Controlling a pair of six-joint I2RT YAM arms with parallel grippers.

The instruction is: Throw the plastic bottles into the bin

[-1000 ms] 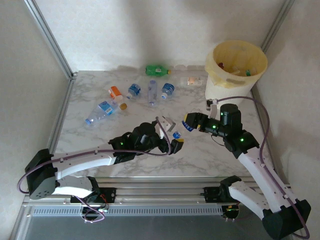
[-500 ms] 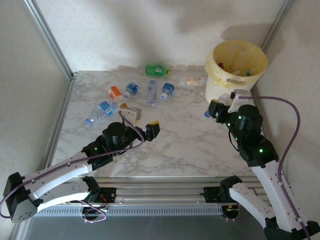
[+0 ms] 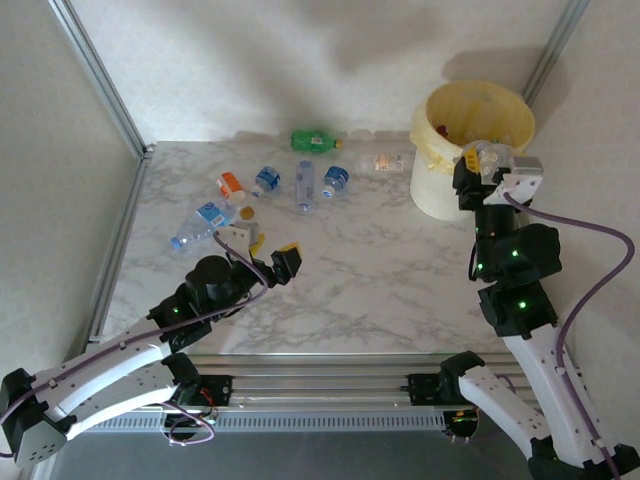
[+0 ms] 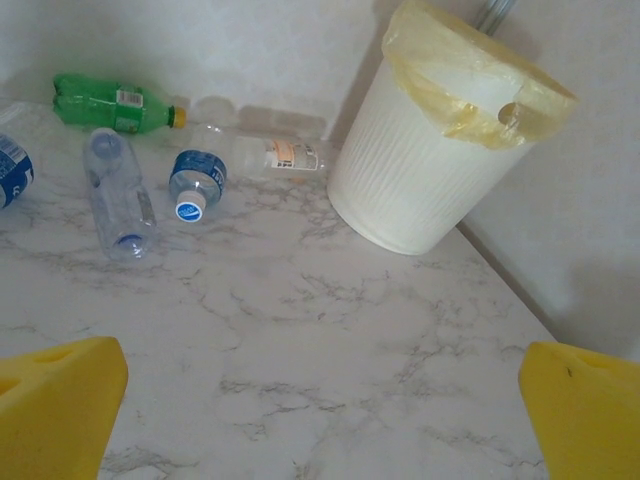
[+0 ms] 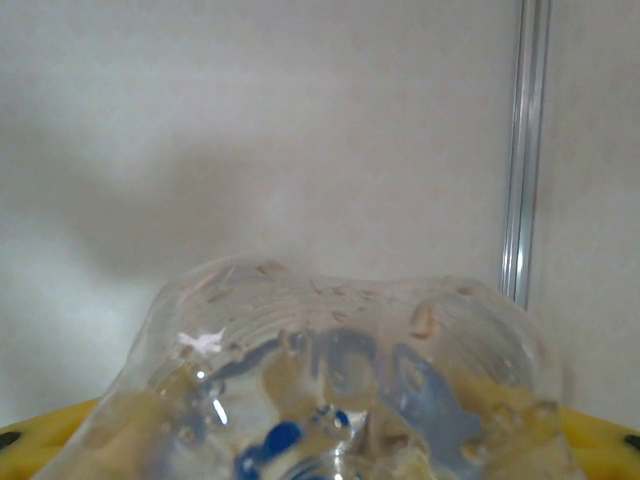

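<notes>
The bin's opening (image 3: 479,113) is outward of my right gripper. The bottle should next go outward past the bin's near rim in my right gripper, which should then tip its fingers down and release the bottle.
My right gripper (image 3: 490,168) is raised beside the near rim of the bin (image 3: 445,190), a cream bucket lined with a yellow bag, and is shut on a crushed clear plastic bottle (image 3: 487,153). In the right wrist view that bottle (image 5: 340,370) sits between the yellow fingers (image 5: 25,440). My left gripper (image 3: 272,245) hangs open over the table left of centre with nothing in it; its yellow fingertips (image 4: 55,405) stand wide apart. Several plastic bottles lie at the back: a green one (image 3: 315,140), blue-labelled ones (image 3: 336,180) and an orange-labelled one (image 3: 231,185).
In the left wrist view the bin (image 4: 420,170) stands at the right, with the green bottle (image 4: 110,103), a clear bottle (image 4: 115,190), a blue-labelled one (image 4: 197,180) and a white-labelled one (image 4: 275,155) lying left of it. Walls close the table (image 3: 380,270) at back and sides.
The right arm has lifted the bottle from mid-table up to the bin's rim. The left arm has drawn back to the left, its gripper still open.
</notes>
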